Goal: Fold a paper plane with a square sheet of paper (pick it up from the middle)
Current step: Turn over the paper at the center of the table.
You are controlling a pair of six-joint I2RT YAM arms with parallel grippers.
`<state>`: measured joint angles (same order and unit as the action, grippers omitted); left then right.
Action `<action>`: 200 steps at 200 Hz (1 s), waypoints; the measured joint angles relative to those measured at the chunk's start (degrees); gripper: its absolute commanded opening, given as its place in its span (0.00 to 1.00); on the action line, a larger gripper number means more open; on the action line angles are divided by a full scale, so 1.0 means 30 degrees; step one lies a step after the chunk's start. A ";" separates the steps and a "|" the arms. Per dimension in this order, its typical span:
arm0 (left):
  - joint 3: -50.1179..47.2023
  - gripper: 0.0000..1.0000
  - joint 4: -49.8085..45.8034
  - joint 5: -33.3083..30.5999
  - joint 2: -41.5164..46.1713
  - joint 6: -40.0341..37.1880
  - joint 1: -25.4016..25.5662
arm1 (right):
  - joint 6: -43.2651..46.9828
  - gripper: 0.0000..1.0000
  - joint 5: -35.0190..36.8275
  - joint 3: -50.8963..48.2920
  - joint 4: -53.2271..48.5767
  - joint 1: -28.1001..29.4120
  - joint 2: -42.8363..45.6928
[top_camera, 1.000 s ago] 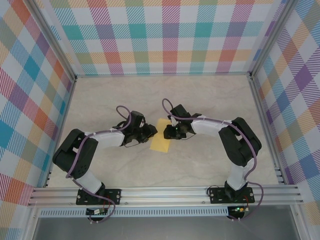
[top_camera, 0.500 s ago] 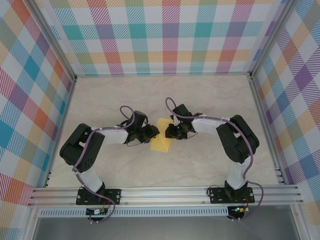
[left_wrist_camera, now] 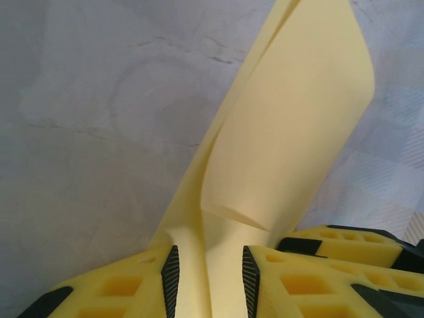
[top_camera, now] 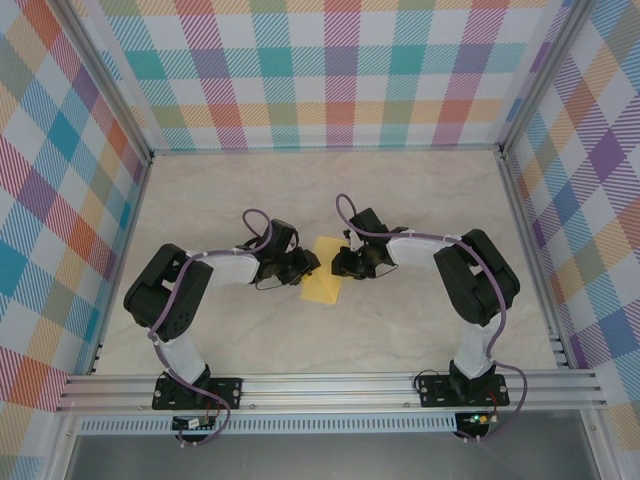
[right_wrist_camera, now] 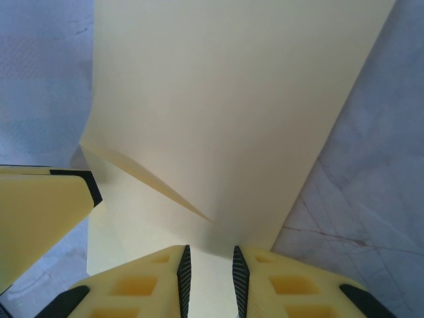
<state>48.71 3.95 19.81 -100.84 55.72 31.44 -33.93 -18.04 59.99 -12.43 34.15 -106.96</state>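
Observation:
I should move my left gripper slightly toward my right gripper next and close it on the paper's curled edge (top_camera: 319, 269) (left_wrist_camera: 205, 268), which is already between its open fingers.
The square sheet of paper (top_camera: 322, 284) lies folded into a narrow yellow strip on the table between the two arms. My left gripper (top_camera: 308, 264) stands at its upper left edge and my right gripper (top_camera: 337, 264) at its upper right edge. In the left wrist view the paper (left_wrist_camera: 291, 132) bulges up, and a curled part runs between the left gripper's (left_wrist_camera: 209, 281) parted pads. In the right wrist view the paper (right_wrist_camera: 225, 99) shows a raised flap and passes into the narrow gap of the right gripper (right_wrist_camera: 209, 281). No finished paper plane is in view.
The pale marbled table (top_camera: 420, 200) is boxed in by checked walls and metal rails. The two grippers are very close together: the right gripper's finger (left_wrist_camera: 351, 242) shows in the left wrist view, and the left gripper's finger (right_wrist_camera: 33, 212) in the right wrist view.
The left arm has drawn in, its gripper shifting slightly right toward the paper. The right gripper has edged a little and the paper stays in place.

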 measured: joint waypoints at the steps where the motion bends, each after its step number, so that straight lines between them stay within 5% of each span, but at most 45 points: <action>1: 0.0000 0.35 -0.0007 0.0000 0.0000 -0.0007 0.0000 | 0.0000 0.25 0.0000 0.0000 0.0000 0.0000 0.0000; 143: 0.0721 0.17 0.0430 0.0240 -0.0852 -0.0379 0.0233 | -0.0058 0.25 -0.0051 -0.0102 0.0175 -0.0015 0.0007; 200: 0.0503 0.12 0.0838 0.0131 -0.0787 -0.0656 0.0248 | -0.0532 0.33 -0.0364 -0.0532 0.0437 -0.0342 0.0656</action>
<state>50.22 6.46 20.21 -103.20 53.76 32.18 -35.53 -19.14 58.39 -11.11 33.12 -104.99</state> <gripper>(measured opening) 0.134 0.319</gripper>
